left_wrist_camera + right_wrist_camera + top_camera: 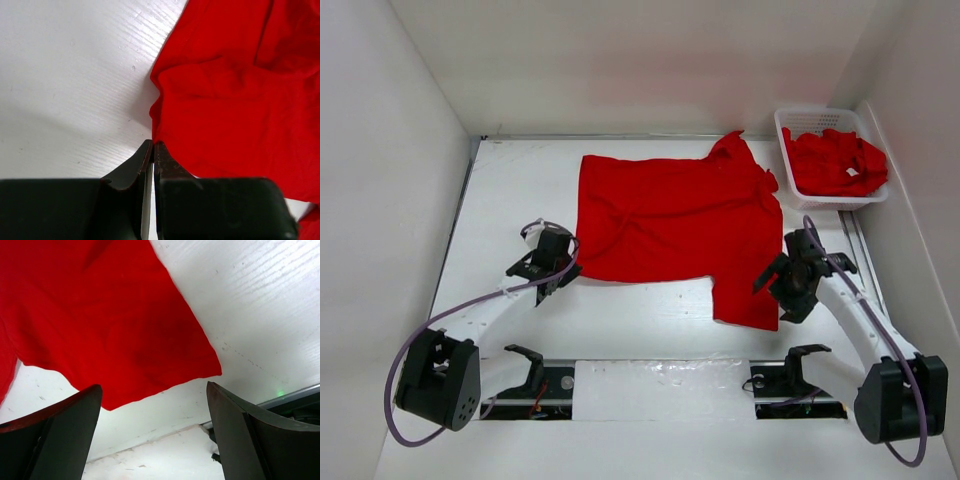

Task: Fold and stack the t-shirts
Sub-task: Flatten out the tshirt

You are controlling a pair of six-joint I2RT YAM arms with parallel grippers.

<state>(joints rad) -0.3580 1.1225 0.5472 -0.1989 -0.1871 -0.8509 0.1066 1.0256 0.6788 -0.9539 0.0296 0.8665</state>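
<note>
My right gripper goes down and to the left in the top view onto the shirt's nearest edge (748, 325) (161, 391) next, since the shirt's edge lies below on that side.
A red t-shirt (670, 215) lies spread on the white table, with one part reaching toward the near right. My left gripper (556, 264) is at the shirt's near left corner. In the left wrist view the gripper (153, 145) is shut, and the shirt's corner (225, 100) runs right into the tips. My right gripper (788, 282) is open beside the shirt's near right end. In the right wrist view the gripper (155, 390) holds nothing, and the shirt's corner (115, 330) lies just beyond it. More red shirts (835, 160) lie crumpled in the basket.
A white slotted basket (782, 125) stands at the far right corner against the wall. White walls close in the table on the left, back and right. A metal rail (660, 380) with the arm mounts runs along the near edge.
</note>
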